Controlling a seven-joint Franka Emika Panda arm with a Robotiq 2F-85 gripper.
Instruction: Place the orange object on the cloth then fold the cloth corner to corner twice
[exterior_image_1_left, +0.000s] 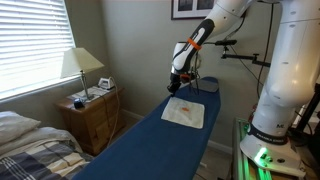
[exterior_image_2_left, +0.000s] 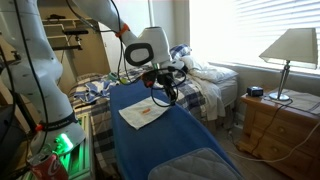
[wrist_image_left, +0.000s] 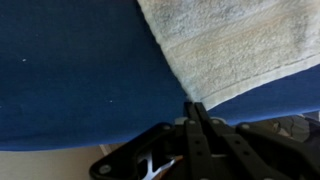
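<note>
The cloth's corner is pinched. My gripper will next lift this corner, carry it back toward the base, over to the flat cloth's opposite corner, and let go of it.
The white cloth (exterior_image_1_left: 184, 113) lies flat on the long dark blue sheet (exterior_image_1_left: 150, 145), as both exterior views show (exterior_image_2_left: 141, 115). A faint pale orange patch (exterior_image_1_left: 182, 111) near the cloth's middle looks like the orange object; it is too small to make out clearly. My gripper (exterior_image_1_left: 181, 88) reaches down to the cloth's far edge (exterior_image_2_left: 166, 96). In the wrist view the gripper (wrist_image_left: 193, 106) is shut, its two black fingers pressed together right at one corner of the cloth (wrist_image_left: 235, 45), which runs in between the tips.
A wooden nightstand (exterior_image_1_left: 92, 115) with a lamp (exterior_image_1_left: 80, 65) stands beside a bed (exterior_image_1_left: 30, 145). The robot's white base (exterior_image_1_left: 271, 153) rises next to the blue sheet.
</note>
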